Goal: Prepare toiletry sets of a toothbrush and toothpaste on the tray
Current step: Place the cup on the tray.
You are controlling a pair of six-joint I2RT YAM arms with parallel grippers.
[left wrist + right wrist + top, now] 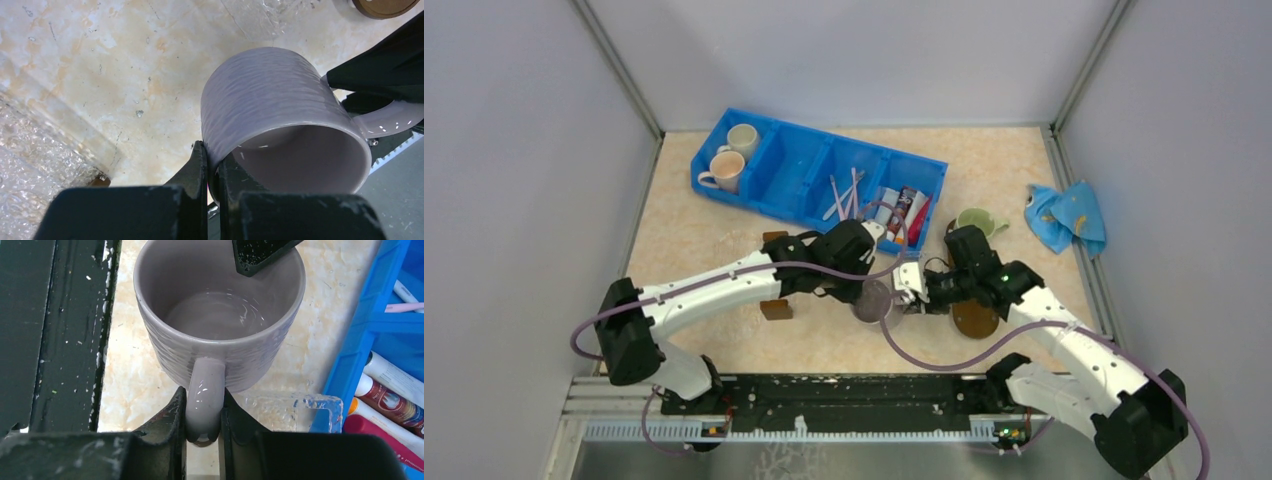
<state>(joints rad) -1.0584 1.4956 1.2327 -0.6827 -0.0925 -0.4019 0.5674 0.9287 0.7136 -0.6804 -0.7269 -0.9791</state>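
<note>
The tray's near end is bare. I will move my right gripper to the right in the top view, lower the mug there and let it go.
A lilac mug (873,299) hangs between both grippers in the middle of the table. My left gripper (214,150) is shut on the mug's rim (280,131), one finger inside and one outside. My right gripper (204,395) is shut on the mug's handle (205,390). The mug (220,315) looks empty inside. Pale toothbrushes (844,195) and toothpaste tubes (906,210) lie in the blue bin (796,168) behind. The tubes (392,400) also show at the right of the right wrist view. The dark brown tray (974,320) lies mostly hidden under my right arm.
Two mugs (729,158) stand in the bin's left compartment. A green mug (980,221) sits right of the bin and a blue cloth (1067,216) lies at the far right. Small brown blocks (776,308) flank my left arm. A clear plastic piece (300,410) lies by the bin.
</note>
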